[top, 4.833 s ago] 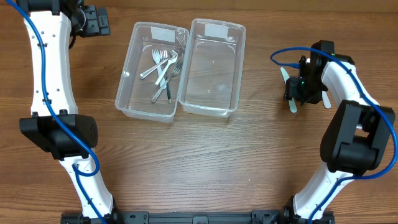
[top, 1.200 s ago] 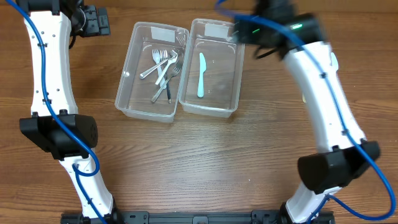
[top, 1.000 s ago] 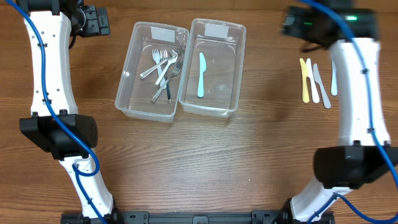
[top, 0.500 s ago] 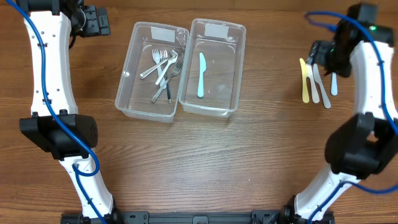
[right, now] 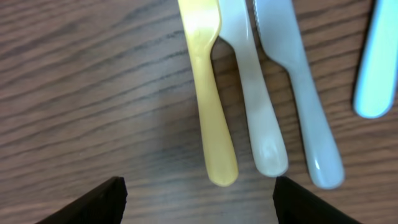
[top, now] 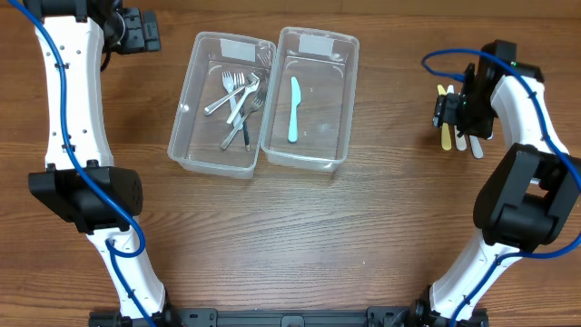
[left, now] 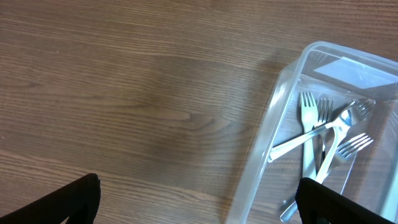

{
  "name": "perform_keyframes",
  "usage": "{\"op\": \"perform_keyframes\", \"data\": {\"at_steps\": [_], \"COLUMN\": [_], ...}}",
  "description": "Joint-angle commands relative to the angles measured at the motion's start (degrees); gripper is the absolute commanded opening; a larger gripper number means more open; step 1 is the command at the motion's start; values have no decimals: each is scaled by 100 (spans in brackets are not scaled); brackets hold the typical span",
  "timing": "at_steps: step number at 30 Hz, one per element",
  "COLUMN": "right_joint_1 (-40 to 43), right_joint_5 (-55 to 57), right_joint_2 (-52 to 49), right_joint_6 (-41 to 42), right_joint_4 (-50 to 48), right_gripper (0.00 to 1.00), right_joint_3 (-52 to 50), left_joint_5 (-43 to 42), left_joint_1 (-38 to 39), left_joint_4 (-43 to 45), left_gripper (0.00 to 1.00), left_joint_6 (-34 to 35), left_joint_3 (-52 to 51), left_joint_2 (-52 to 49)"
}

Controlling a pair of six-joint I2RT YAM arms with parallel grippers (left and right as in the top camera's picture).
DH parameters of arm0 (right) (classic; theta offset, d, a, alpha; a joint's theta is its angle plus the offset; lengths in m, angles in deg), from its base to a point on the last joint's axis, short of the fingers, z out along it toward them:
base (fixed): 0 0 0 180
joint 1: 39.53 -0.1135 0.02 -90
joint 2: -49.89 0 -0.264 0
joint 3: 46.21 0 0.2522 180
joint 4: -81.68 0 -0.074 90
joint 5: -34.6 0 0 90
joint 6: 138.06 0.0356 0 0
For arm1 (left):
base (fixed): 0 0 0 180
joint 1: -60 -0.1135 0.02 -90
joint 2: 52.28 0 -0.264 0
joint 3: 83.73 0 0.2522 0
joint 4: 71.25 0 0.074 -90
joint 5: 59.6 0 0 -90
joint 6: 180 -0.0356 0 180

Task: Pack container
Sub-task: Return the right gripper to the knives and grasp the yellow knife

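Observation:
Next, my right gripper comes down onto the yellow knife's handle near the handle's end (top: 446, 139) (right: 218, 151), and its fingers narrow to straddle it.
Two clear plastic containers stand side by side. The left container (top: 186, 136) (left: 267, 143) holds several forks (top: 241, 95) (left: 317, 137). A teal knife (top: 293, 109) lies in the right container (top: 349, 100). At the far right, a yellow knife (top: 446, 138) (right: 208, 93), a white knife (right: 255, 106), a pale grey knife (right: 298, 93) and a light blue knife (right: 379, 56) lie in a row on the table. My right gripper (top: 451, 111) (right: 198, 196) hovers open just above the yellow knife's handle end, holding nothing. My left gripper (top: 136, 32) (left: 196, 205) is open and empty beside the fork container's far left corner.
The wooden table (top: 300, 236) is bare in front of the containers. The right arm's blue cable (top: 436, 62) loops above the knives. The left arm's white links (top: 73, 100) run down the table's left side.
The teal knife now lies in the right container, which was empty earlier. My right arm swung away from the containers to the far right and came down over the loose knives.

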Motion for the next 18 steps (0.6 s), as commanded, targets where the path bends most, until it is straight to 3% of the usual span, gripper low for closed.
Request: {"op": "perform_keyframes", "data": {"at_steps": [1,18], "right_joint_1": [17,11], "right_joint_5": [-20,-313], "right_joint_2": [46,46], "right_joint_6": [-44,-153], "right_joint_4": [-260,-940], "right_gripper": [79,76], "right_joint_3": [-350,-822], "left_joint_5": [35,33], "left_joint_1": [-48,-48], "left_joint_4": [20,20], "left_gripper": [100,100], "left_joint_6": [125,125], "left_joint_3": [48,48], "left_joint_2": [0,0]}}
